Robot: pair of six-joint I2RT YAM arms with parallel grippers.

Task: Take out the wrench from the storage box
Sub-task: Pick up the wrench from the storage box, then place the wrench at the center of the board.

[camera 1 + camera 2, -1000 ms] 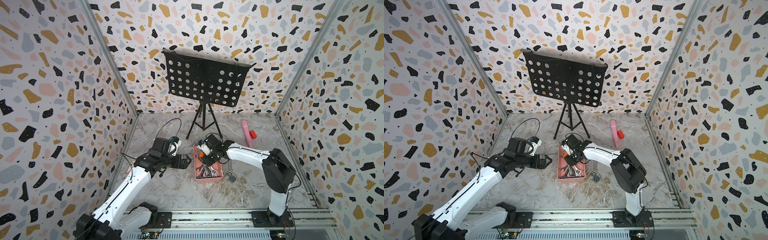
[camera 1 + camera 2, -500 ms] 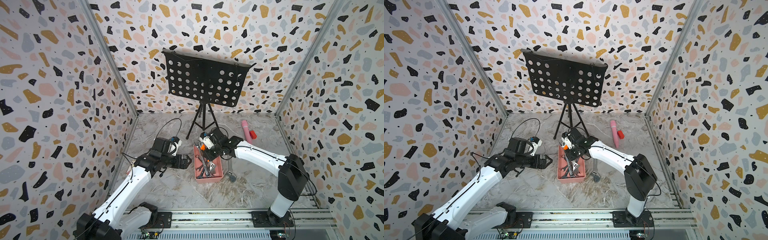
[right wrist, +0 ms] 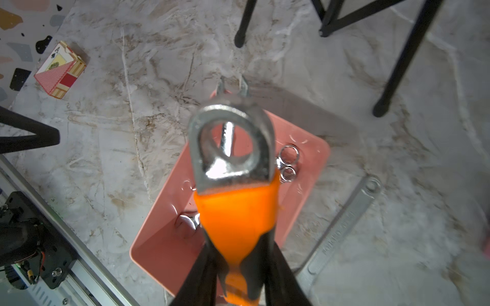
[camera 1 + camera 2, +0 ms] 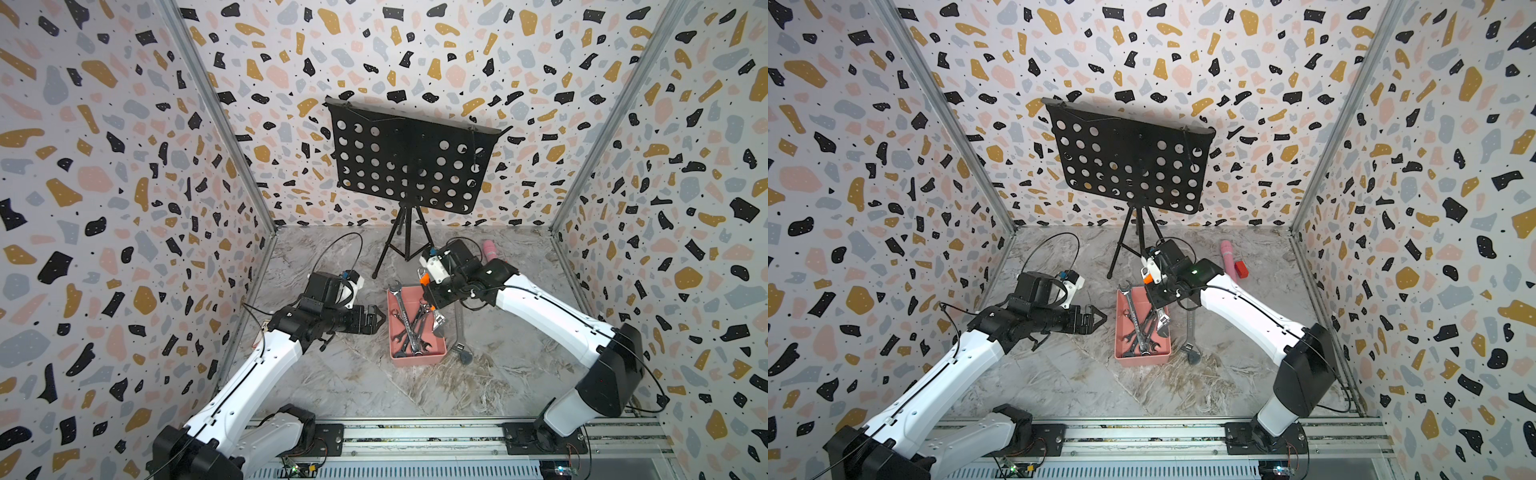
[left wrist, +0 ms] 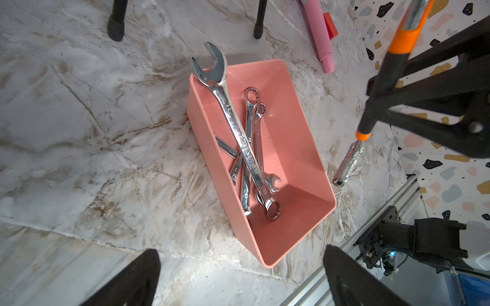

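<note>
My right gripper carries the adjustable wrench's handle past the long steel wrench next, then lowers and releases it, since the bare floor beyond the long steel wrench point(image 4: 486, 340) point(image 3: 403, 270) lies empty below.
The storage box point(image 4: 417, 360) point(image 4: 1142, 360) is a salmon-pink tray in the middle of the floor, with several steel wrenches point(image 5: 233, 127) crossed inside. My right gripper point(image 4: 432, 297) point(image 4: 1154, 295) point(image 3: 238, 265) is shut on the orange-sleeved handle of an adjustable wrench point(image 4: 437, 323) point(image 4: 1163, 322) point(image 3: 230, 148). That wrench point(image 5: 395, 45) hangs steeply tilted over the box's right side, clear of the box's bottom point(image 3: 164, 251). My left gripper point(image 4: 376, 318) point(image 4: 1098, 318) point(image 5: 242, 261) stands open and empty just left of the box point(image 5: 291, 148).
A long steel wrench point(image 4: 459, 328) point(image 3: 342, 225) lies on the floor right of the box. A black music stand point(image 4: 409, 166) on a tripod stands behind. A pink cylinder point(image 4: 490, 249) and red block point(image 4: 1241, 269) lie at the back right. A card pack point(image 3: 61, 70) sits near the left wall.
My right arm has raised the orange-handled wrench out from among the wrenches in the box and drawn it back and to the right. The left arm has not moved.
</note>
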